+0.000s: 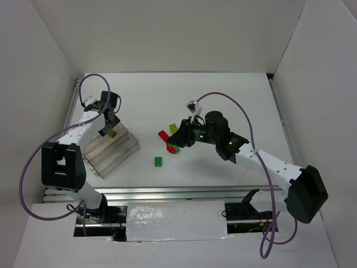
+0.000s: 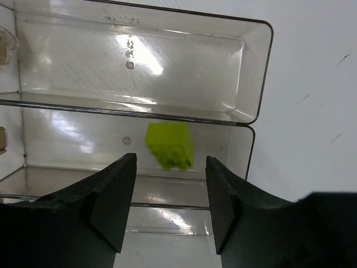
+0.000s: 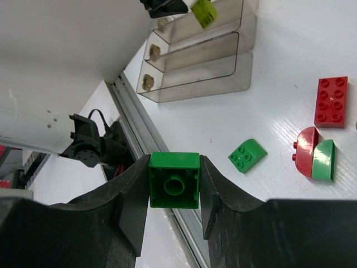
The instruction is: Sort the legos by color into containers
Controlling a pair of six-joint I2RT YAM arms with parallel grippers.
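Observation:
My right gripper carries the green brick across over the tray's empty nearest trough (image 1: 124,149) (image 3: 198,67) next and releases it, since that lies to the left in the top view.
My left gripper (image 2: 167,190) is open over the clear three-trough tray (image 2: 254,67). A yellow-green brick (image 2: 170,145) shows blurred between and beyond its fingers, touching neither, over the middle trough. I cannot tell whether it rests on the floor. From the top the left gripper (image 1: 106,124) is over the tray's far end (image 1: 114,153). My right gripper (image 3: 174,184) is shut on a green square brick (image 3: 174,180), held above the table. A green sloped brick (image 3: 247,156), a red brick (image 3: 331,101) and a red and green pair (image 3: 315,161) lie on the table.
From the top, the right gripper (image 1: 179,143) hovers by the loose bricks: red (image 1: 163,135), yellow-green (image 1: 173,128) and green (image 1: 159,161). White walls close in the table on three sides. A metal rail (image 1: 167,192) runs along the near edge.

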